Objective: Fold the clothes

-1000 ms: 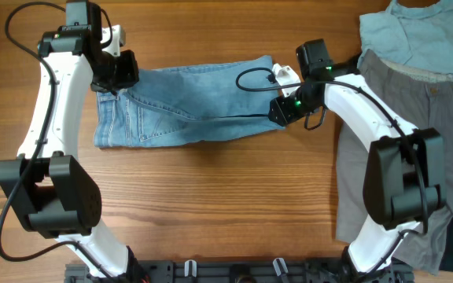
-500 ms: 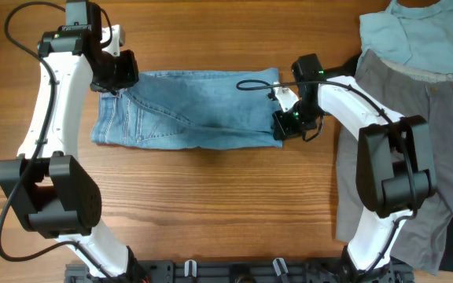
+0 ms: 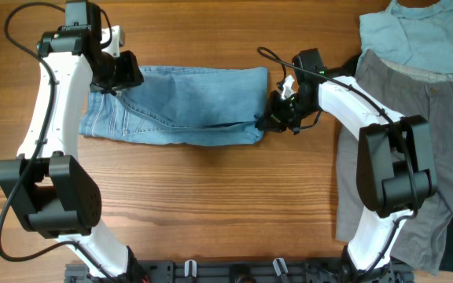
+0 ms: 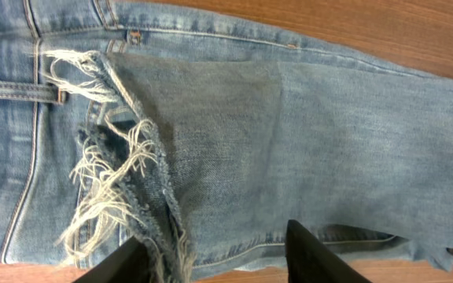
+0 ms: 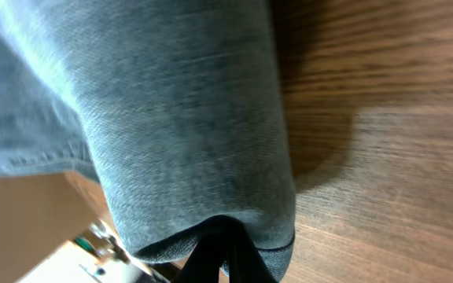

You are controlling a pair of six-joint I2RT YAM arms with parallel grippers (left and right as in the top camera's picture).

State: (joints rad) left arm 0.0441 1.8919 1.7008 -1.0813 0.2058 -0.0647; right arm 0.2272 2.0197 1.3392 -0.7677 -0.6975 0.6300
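The denim fold [image 5: 187, 134] comes toward the grey trousers and slightly away from my base next, pulled by my right gripper, which then opens.
The light blue jeans [image 3: 187, 106] lie folded in half lengthwise across the wooden table. In the left wrist view the frayed leg hems [image 4: 108, 181] lie over the waistband [image 4: 22, 90]. My left gripper [image 3: 120, 77] hovers at the jeans' upper left corner. Its fingers [image 4: 219, 263] are about half open, over the denim's near edge and next to the frayed hems. My right gripper [image 3: 275, 118] is at the folded right end. In the right wrist view it [image 5: 226, 251] is shut on the denim fold [image 5: 187, 134], which is lifted slightly off the table.
Grey trousers [image 3: 415, 126] cover the right side of the table, close behind my right arm. A pale teal shirt [image 3: 407, 31] lies at the top right corner. Bare wood shows in front of the jeans.
My right gripper has moved left and down with the folded end. The whole pair of jeans has shifted a little to the left. My left arm has stayed in place.
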